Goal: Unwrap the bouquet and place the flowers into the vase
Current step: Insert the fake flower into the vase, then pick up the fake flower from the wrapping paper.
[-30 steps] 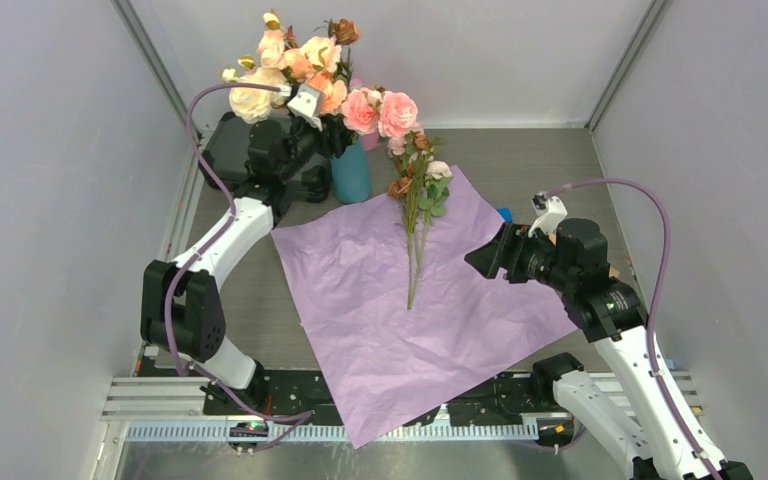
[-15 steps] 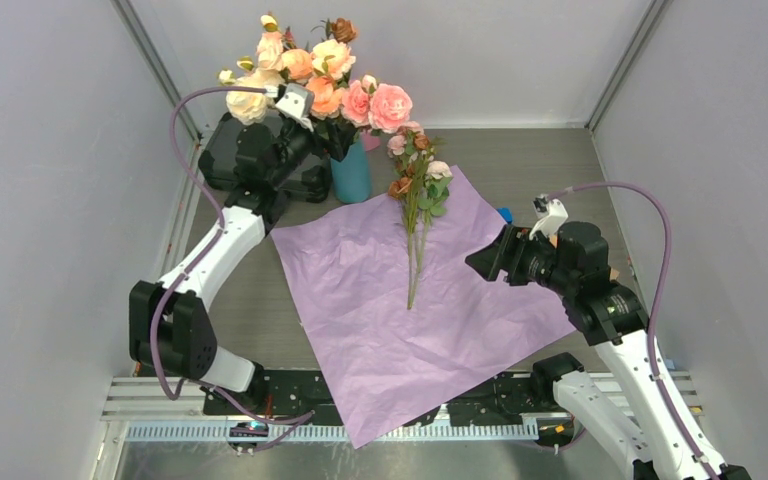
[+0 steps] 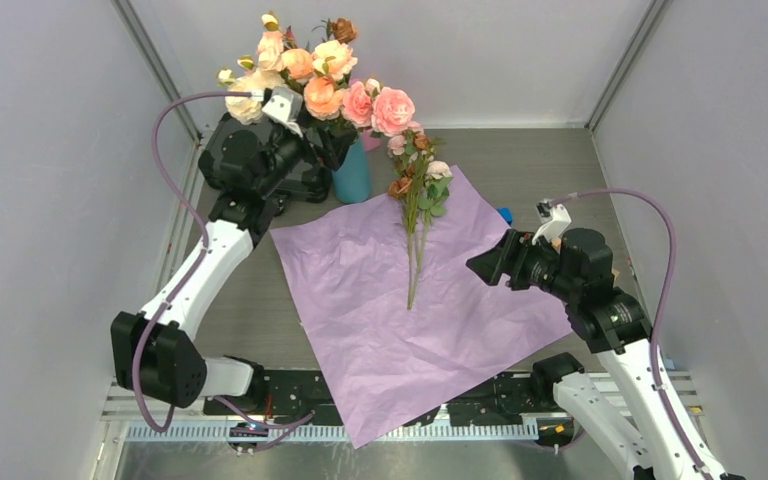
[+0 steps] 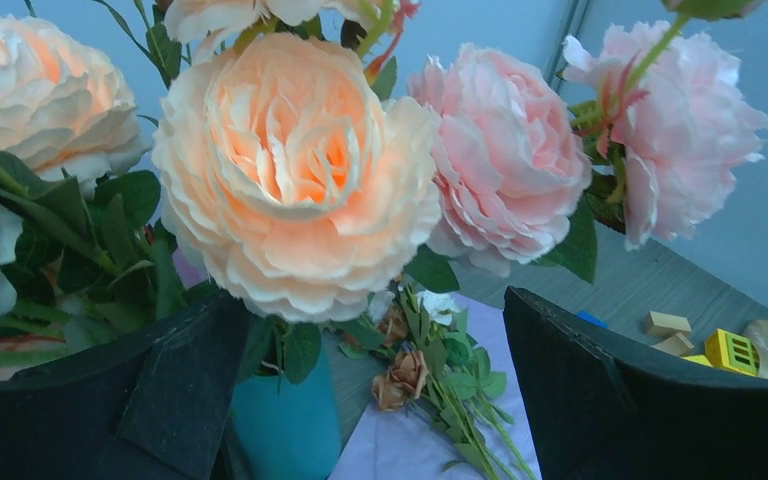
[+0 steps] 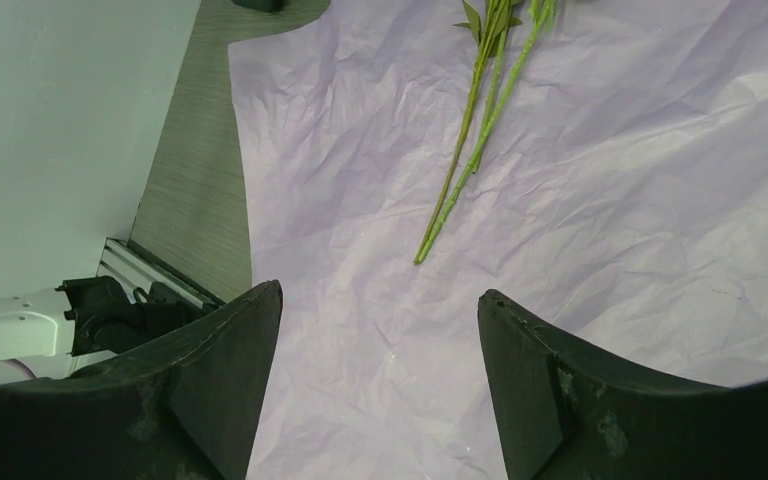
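The right gripper reaches outward and to its left in the top view next and lowers onto the cream flower's leafy stem (image 3: 425,223) (image 5: 537,22), since the stem lies below that way.
The bouquet lies opened out: small pink, cream and brown flowers (image 3: 416,180) rest on the flat lilac paper (image 3: 390,300), stems pointing toward me. The teal vase (image 3: 351,172) stands at the paper's far left corner and holds big peach and pink roses (image 3: 325,85). My left gripper (image 3: 322,140) hovers open beside the vase top, under those roses. In the left wrist view the vase (image 4: 285,425) and the small flowers (image 4: 435,375) show between the fingers of the left gripper (image 4: 370,300). My right gripper (image 3: 482,264) is open over the paper's right side, empty (image 5: 378,290); stems (image 5: 465,160) lie ahead.
Grey walls close in on both sides and at the back. A black box (image 3: 222,150) sits behind my left arm. A small blue piece (image 3: 505,214) lies at the paper's right edge, and yellow and tan toy blocks (image 4: 735,350) are on the table to the right.
My left gripper's jaws have spread wide and the left arm has drawn back to the left, away from the big roses. The right arm has barely moved.
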Robot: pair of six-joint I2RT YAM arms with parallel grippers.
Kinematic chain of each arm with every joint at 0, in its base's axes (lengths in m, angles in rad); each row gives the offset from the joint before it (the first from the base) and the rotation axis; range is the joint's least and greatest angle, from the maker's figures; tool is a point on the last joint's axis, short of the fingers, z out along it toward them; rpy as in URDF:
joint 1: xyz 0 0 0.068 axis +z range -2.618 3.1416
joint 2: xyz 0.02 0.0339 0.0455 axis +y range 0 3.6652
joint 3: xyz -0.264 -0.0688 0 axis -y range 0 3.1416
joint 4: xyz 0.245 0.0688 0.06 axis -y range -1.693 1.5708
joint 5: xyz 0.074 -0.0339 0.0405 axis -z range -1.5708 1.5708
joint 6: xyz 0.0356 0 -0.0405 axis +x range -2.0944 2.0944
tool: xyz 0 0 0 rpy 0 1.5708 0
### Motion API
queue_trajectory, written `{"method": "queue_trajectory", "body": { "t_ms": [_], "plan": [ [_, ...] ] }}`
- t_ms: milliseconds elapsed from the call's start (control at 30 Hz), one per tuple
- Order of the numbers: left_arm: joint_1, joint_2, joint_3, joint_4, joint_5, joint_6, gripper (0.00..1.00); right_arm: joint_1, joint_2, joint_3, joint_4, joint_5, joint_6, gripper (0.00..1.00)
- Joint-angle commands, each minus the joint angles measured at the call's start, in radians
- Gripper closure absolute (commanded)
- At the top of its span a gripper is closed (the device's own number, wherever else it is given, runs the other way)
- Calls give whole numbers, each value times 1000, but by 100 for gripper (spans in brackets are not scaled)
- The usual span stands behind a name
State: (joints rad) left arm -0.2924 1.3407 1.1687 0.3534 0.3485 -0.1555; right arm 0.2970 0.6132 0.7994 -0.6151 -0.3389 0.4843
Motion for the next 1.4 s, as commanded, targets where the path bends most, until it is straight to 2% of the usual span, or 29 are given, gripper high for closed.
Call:
{"method": "queue_trajectory", "body": {
  "t_ms": [0,133,400,600,733,867,1033,1233,1367],
  "plan": [
    [4,-85,-26,-48,26,-20,0,-5,-31,-3,23,-23,15,23],
    [4,-134,-34,-128,70,-53,0,-4,-41,1,3,-30,21,22],
    [4,-301,-62,-439,84,-51,0,-5,-14,25,-52,-37,25,24],
    [4,-383,-94,-762,46,-30,0,-4,55,12,-114,116,21,31],
    [4,-394,-160,-827,27,0,0,-4,126,-29,-72,196,70,34],
    [4,-392,-196,-812,19,-37,0,6,237,-57,28,224,123,36],
    [3,-385,-195,-846,-9,-40,0,60,455,-44,225,247,179,37],
    [2,-392,-207,-866,-86,-36,0,79,752,41,456,189,233,41],
    [2,-381,-203,-878,-116,-20,0,79,944,148,518,157,236,47]
  ]
}}
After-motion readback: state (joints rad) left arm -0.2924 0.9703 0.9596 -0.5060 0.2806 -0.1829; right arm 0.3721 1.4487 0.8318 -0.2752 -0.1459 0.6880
